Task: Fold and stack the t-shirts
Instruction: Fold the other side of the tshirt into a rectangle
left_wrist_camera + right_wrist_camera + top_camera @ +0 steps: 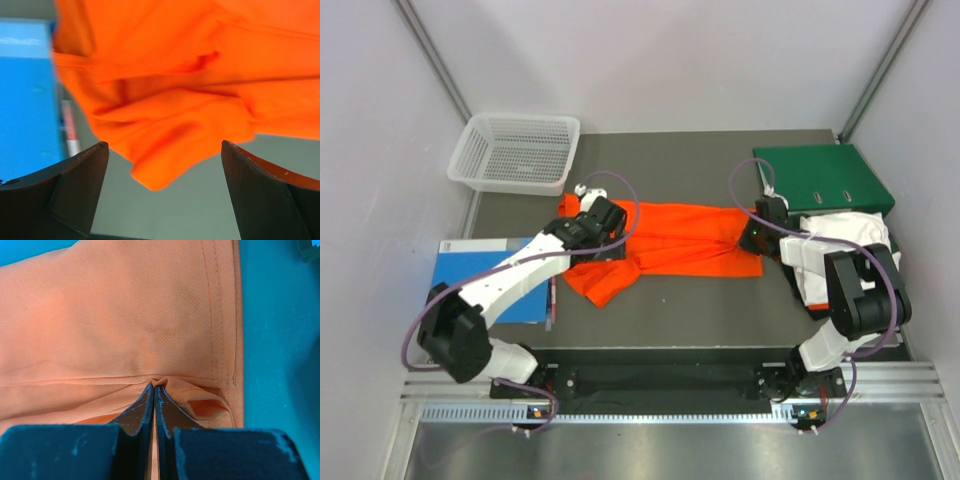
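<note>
My left gripper will move back and down next onto the near tip of the loose orange fold, because it sticks out past the shirt's straight edge.
An orange t-shirt [670, 240] lies spread across the middle of the dark table, crumpled at its left end. My left gripper [605, 225] hangs over the shirt's left part, open and empty; in the left wrist view its fingers [85, 185] stand wide apart above a loose orange fold [170, 145]. My right gripper [752, 238] is shut on the shirt's right hem; in the right wrist view the pinched fold [155, 382] sits at the closed fingertips. A white t-shirt [840, 240] lies under my right arm at the right.
A white mesh basket [515, 152] stands at the back left. A green binder [820, 178] lies at the back right. A blue binder [490, 280] lies at the left, with a pen [70, 127] beside it.
</note>
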